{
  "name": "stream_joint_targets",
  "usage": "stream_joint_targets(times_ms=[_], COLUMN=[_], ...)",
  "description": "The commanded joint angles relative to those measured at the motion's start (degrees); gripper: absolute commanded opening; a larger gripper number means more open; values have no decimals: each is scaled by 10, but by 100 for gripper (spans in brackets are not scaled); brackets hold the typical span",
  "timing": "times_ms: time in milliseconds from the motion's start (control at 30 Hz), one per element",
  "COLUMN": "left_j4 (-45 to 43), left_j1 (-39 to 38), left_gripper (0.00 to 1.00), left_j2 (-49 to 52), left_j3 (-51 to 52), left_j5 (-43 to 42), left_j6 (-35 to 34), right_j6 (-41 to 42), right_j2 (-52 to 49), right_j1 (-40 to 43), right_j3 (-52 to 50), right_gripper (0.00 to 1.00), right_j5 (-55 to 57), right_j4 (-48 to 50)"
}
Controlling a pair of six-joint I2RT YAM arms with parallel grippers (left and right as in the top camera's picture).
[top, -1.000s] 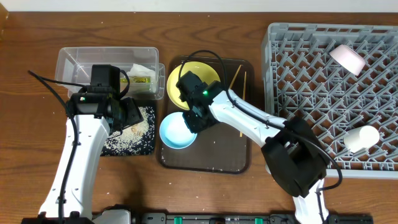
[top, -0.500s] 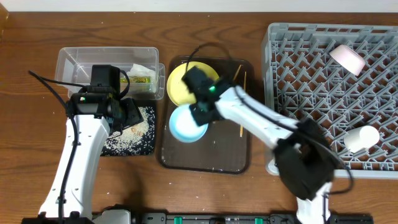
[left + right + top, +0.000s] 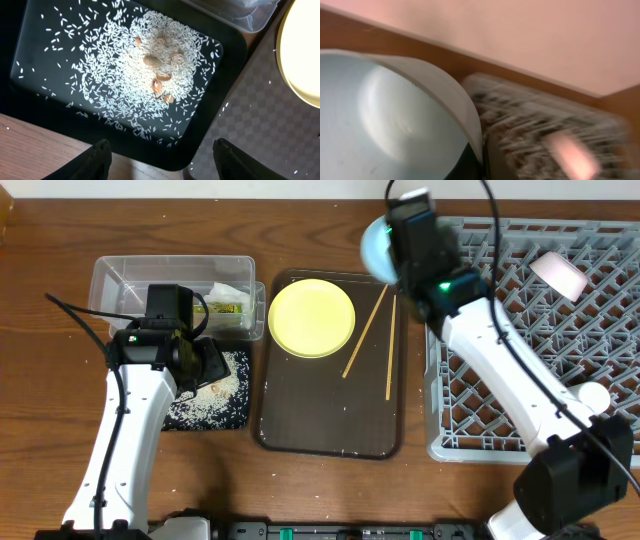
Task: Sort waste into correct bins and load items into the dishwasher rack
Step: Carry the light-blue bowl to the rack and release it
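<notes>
Next, my right gripper swings over the rack's far part, then turns and goes down into the empty slots beside the pink bowl.
My right gripper is shut on the rim of the light blue bowl and holds it in the air at the far left corner of the grey dishwasher rack. In the right wrist view the bowl fills the left, its rim pinched between the jaws, with the rack blurred behind. The yellow plate and two chopsticks lie on the brown tray. My left gripper hangs open over the near edge of the black tray, which holds rice.
A pink bowl and a whitish cup lie in the rack. The clear tub holds a white napkin and a green-yellow wrapper. Brownish bits sit on the rice pile. The plate's edge shows in the left wrist view.
The right arm lifted the blue bowl off the brown tray and swung it up and right to the rack's far left corner. The left arm stayed still.
</notes>
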State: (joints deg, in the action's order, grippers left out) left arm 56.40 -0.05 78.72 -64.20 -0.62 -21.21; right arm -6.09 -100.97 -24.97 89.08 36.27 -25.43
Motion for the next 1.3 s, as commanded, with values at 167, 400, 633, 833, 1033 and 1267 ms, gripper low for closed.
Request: stream_joint_targets(times_ms=[167,400,633,833,1033,1267], left_j4=[1,1,1,1,1,1], left_j1=[3,3,3,3,3,3], left_gripper=[68,68,68,68,68,68], left_j2=[-5,-5,-5,-5,-5,-5], left_j3=[2,2,2,2,2,2], left_j5=[11,11,11,3,-3,-3], left_j6=[-5,-5,-5,-5,-5,-5], right_j6=[-163,-163,-163,-163,-156,-57], right_j2=[-11,-44,-101,-146,-183,-195], right_j1=[95,153,180,182,174,146], right_j3=[2,2,2,2,2,2], right_gripper=[1,1,1,1,1,1], right_j5=[177,265,315,316,315,262], right_j4=[142,188,193,192,178,79])
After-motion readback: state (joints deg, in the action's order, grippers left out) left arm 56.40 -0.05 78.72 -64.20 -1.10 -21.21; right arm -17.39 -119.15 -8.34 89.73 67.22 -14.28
